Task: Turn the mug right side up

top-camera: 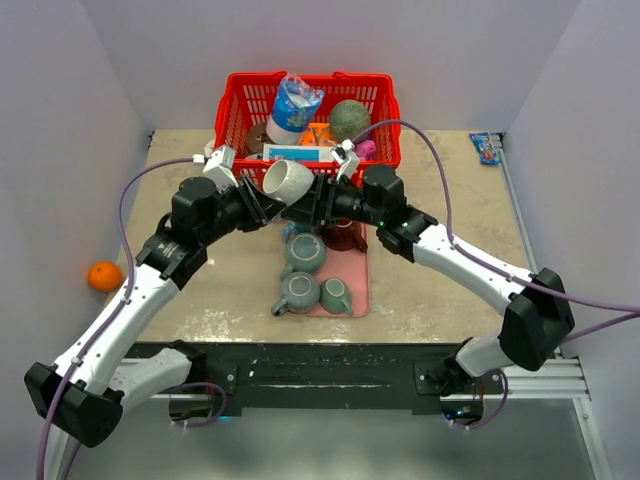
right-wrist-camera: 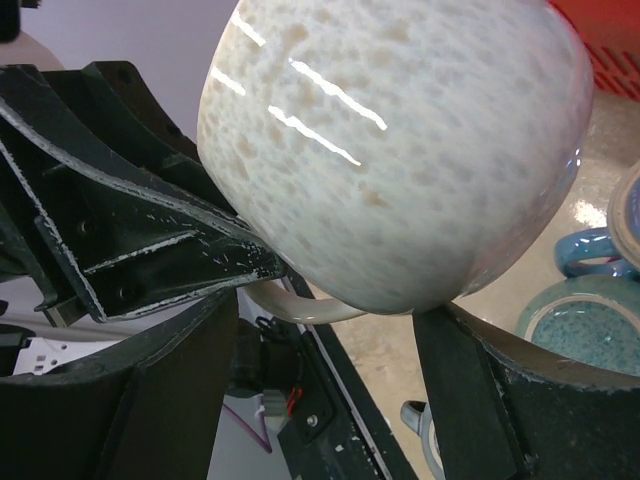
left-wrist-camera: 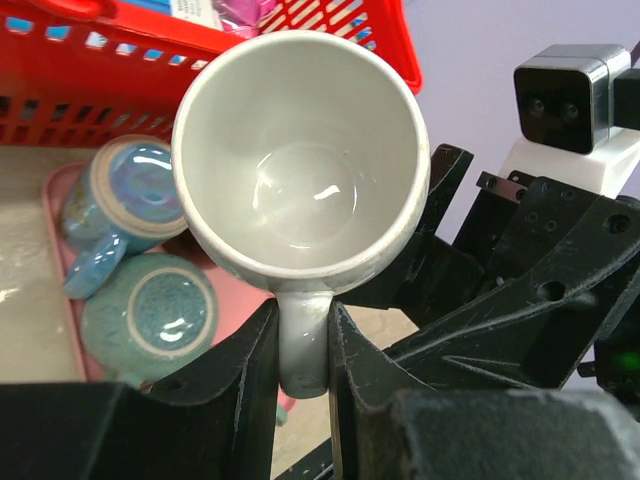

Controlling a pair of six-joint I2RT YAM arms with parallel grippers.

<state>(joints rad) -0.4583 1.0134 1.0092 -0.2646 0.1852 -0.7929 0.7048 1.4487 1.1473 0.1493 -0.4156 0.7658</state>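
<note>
Mugs crowd the pink tray (top-camera: pixel 358 275), and the tabletop is bare. Next, my left gripper needs to swing toward the orange, tilt the mug upright, and go down to let go of it on the bare tabletop.
A white speckled mug (top-camera: pixel 288 180) is held in the air between both arms, above the pink tray (top-camera: pixel 358 275), lying on its side with its mouth toward the left arm. My left gripper (top-camera: pixel 266 203) is shut on the mug's handle; in the left wrist view (left-wrist-camera: pixel 303 340) the handle is pinched between the fingers and the mug's empty inside (left-wrist-camera: pixel 300 170) faces the camera. My right gripper (top-camera: pixel 306 206) is open around the mug's rounded bottom (right-wrist-camera: pixel 400 150). In the right wrist view (right-wrist-camera: pixel 325 315) one finger (right-wrist-camera: pixel 460 380) touches the mug and the other stands apart from it.
Three teal mugs (top-camera: pixel 303 252) and a dark mug (top-camera: pixel 343 235) stand on the pink tray below. A red basket (top-camera: pixel 232 110) full of items is just behind. An orange (top-camera: pixel 104 276) lies left of the table, and a blue packet (top-camera: pixel 487 147) at the far right.
</note>
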